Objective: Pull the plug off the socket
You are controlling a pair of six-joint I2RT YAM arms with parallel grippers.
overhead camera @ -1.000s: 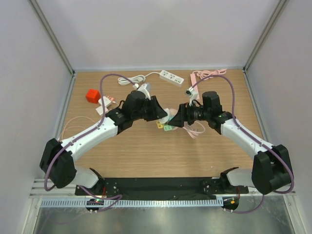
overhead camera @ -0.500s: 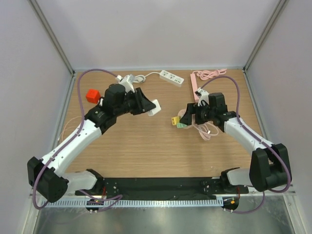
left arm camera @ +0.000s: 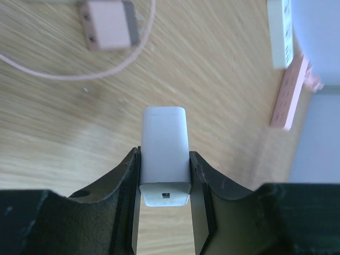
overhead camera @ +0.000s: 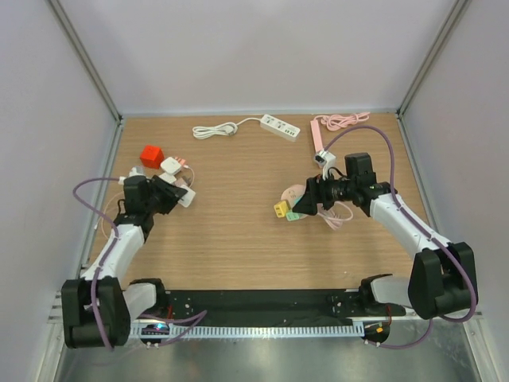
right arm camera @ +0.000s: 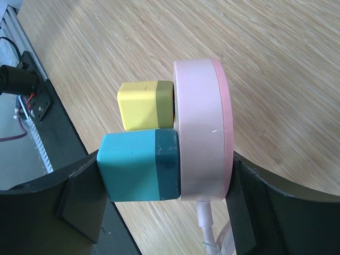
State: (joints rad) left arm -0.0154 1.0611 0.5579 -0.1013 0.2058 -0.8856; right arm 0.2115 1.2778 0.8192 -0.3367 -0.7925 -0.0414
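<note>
My left gripper will go down and left in the top view, toward the wood beside the pink adapter, as the white plug [overhead camera: 187,197] still hangs above the table.
My left gripper [overhead camera: 180,195] is shut on a white plug [overhead camera: 187,197] at the left of the table, far from the socket. In the left wrist view the white plug [left arm camera: 164,135] sits between my fingers [left arm camera: 130,175], just above the wood. My right gripper [overhead camera: 301,204] is shut on a round pink socket [overhead camera: 295,193] that carries a yellow plug [overhead camera: 281,209] and a teal plug [overhead camera: 293,216]. In the right wrist view one finger [right arm camera: 79,199] presses the teal plug [right arm camera: 133,164] and the other the pink socket [right arm camera: 202,127]; the yellow plug [right arm camera: 141,106] sits beside the teal one.
A red cube [overhead camera: 151,155] and several small adapters [overhead camera: 170,165] lie at the left. A white power strip [overhead camera: 280,126] with its coiled cable and a pink power strip [overhead camera: 318,135] lie at the back. The socket's pink cable [overhead camera: 334,215] loops under my right arm.
My left arm has swung far to the left and a little to the front with the white plug, away from the socket. My right gripper kept the socket and shifted slightly right.
</note>
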